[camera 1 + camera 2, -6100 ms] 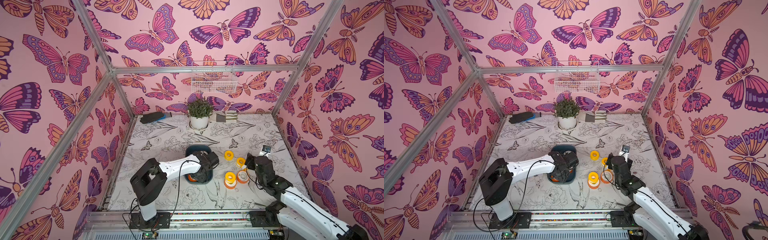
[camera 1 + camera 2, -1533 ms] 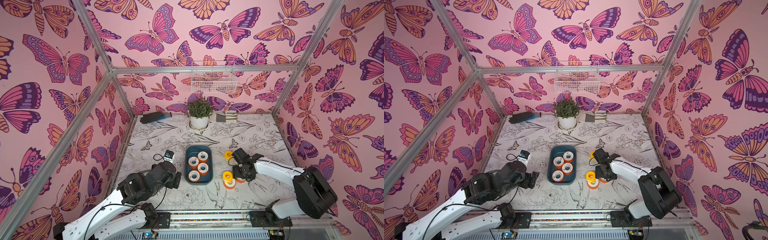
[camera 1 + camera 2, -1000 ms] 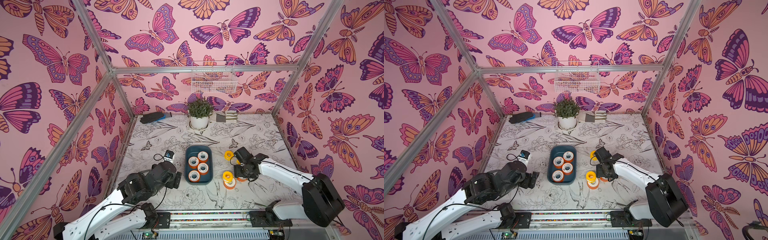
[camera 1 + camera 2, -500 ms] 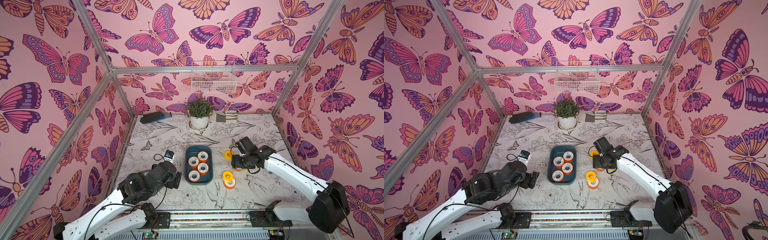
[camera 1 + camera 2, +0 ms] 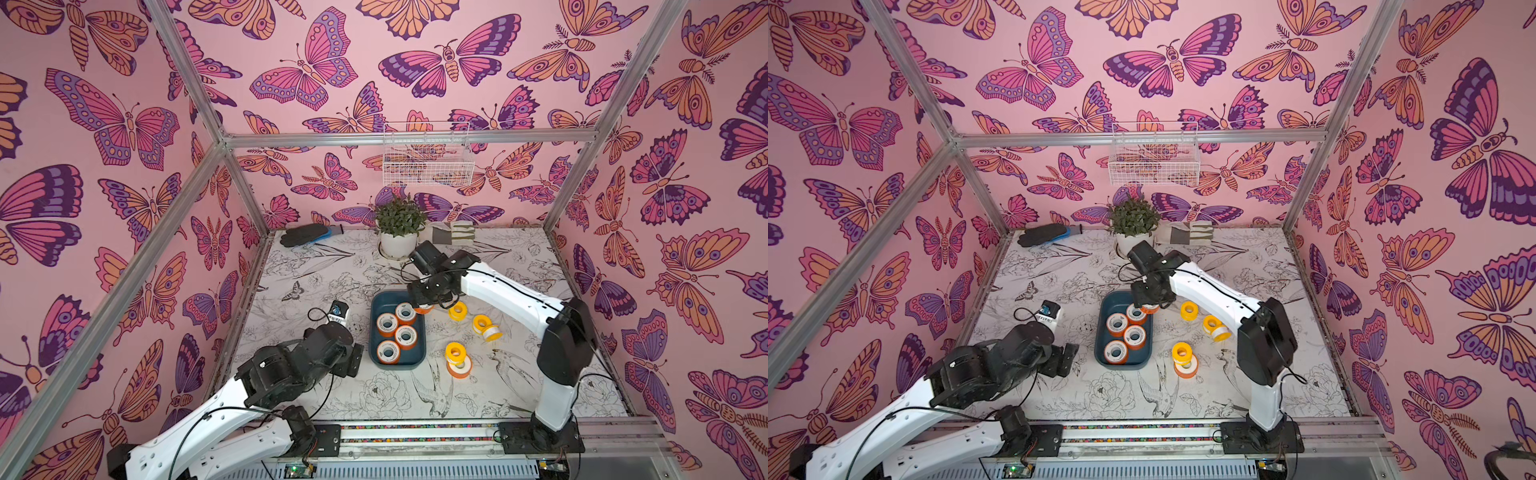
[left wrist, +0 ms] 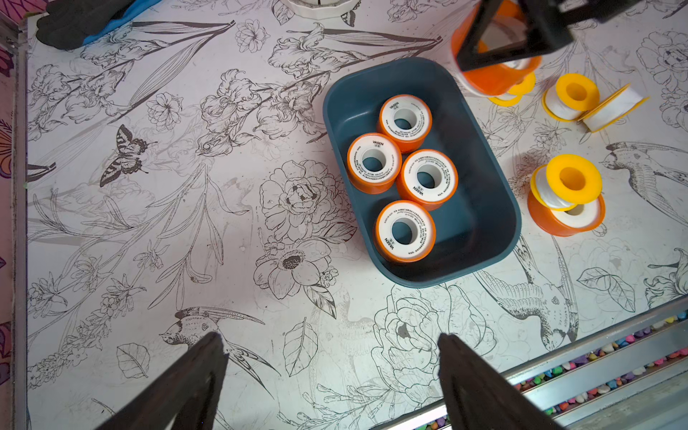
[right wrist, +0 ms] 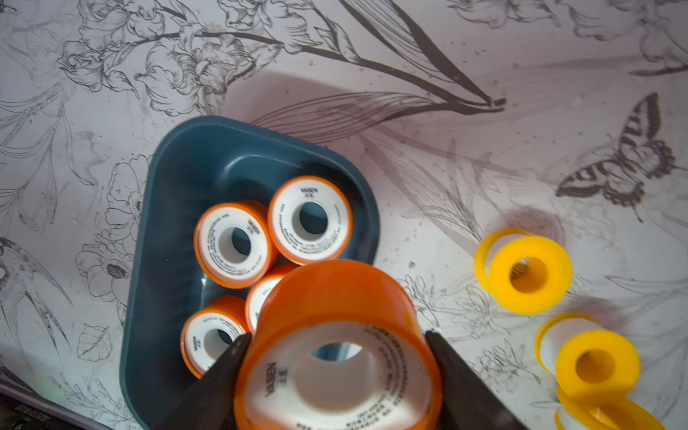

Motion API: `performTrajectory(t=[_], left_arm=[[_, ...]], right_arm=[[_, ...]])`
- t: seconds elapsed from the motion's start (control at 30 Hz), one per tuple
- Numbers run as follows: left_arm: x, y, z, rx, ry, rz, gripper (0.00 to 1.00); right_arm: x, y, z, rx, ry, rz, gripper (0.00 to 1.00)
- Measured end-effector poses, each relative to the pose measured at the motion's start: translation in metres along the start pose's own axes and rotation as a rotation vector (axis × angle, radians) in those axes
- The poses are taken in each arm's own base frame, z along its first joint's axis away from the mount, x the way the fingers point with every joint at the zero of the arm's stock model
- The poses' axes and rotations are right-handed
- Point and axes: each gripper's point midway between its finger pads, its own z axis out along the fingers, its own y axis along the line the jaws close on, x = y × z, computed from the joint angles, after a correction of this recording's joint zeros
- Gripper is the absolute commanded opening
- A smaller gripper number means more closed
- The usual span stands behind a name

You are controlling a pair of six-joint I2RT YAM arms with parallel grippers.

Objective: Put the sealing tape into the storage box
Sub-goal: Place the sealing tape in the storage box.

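I should move my right gripper in past the tray's rim, then down over the farthest spool inside, to release on top of its white side, which lies flat.
The storage box [image 5: 398, 362], a dark teal tray, lies mid-table and holds several orange-flanged spools of sealing tape [image 5: 406, 336], all lying flat. My right gripper [image 5: 428, 293] is shut on another orange spool [image 7: 335, 357], which hangs above the tray's far right corner [image 5: 1144, 297]. Right of the tray, loose yellow spools [image 5: 457, 310] [image 5: 482, 323] lie on the table. Nearer the front, a yellow spool sits stacked on an orange one [image 5: 459, 368]. My left gripper [image 6: 330, 337] hovers open and empty over the table, left of the tray [image 6: 480, 208].
At the back stand a potted plant [image 5: 399, 232], a dark glove with a blue cuff [image 5: 305, 235] and grey-and-white gloves [image 5: 453, 233]. A white wire basket [image 5: 428, 156] hangs on the back wall. A metal rail [image 5: 415, 432] runs along the front edge.
My right gripper has lifted an orange spool from beside the loose spools and carried it left to the tray's far right corner. The left arm has stayed still, left of the tray.
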Motion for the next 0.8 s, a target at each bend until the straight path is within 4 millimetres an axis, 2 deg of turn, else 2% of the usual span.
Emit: performTrajectory(t=[0.13, 0.3, 0.6, 0.8], left_arm=[[0.0, -0.001, 0.002, -0.004, 0.007, 0.003, 0.93], [0.001, -0.001, 0.003, -0.006, 0.011, 0.005, 0.93], [0.001, -0.001, 0.002, -0.005, 0.01, 0.005, 0.93], [0.001, -0.001, 0.002, -0.005, 0.01, 0.005, 0.93]], right_arm=[[-0.013, 0.018, 0.023, -0.002, 0.031, -0.032, 0.63], [-0.023, 0.022, 0.045, 0.02, 0.066, -0.047, 0.62], [-0.009, 0.016, 0.064, 0.064, 0.145, -0.071, 0.64], [-0.006, 0.018, 0.076, 0.079, 0.164, -0.081, 0.64]])
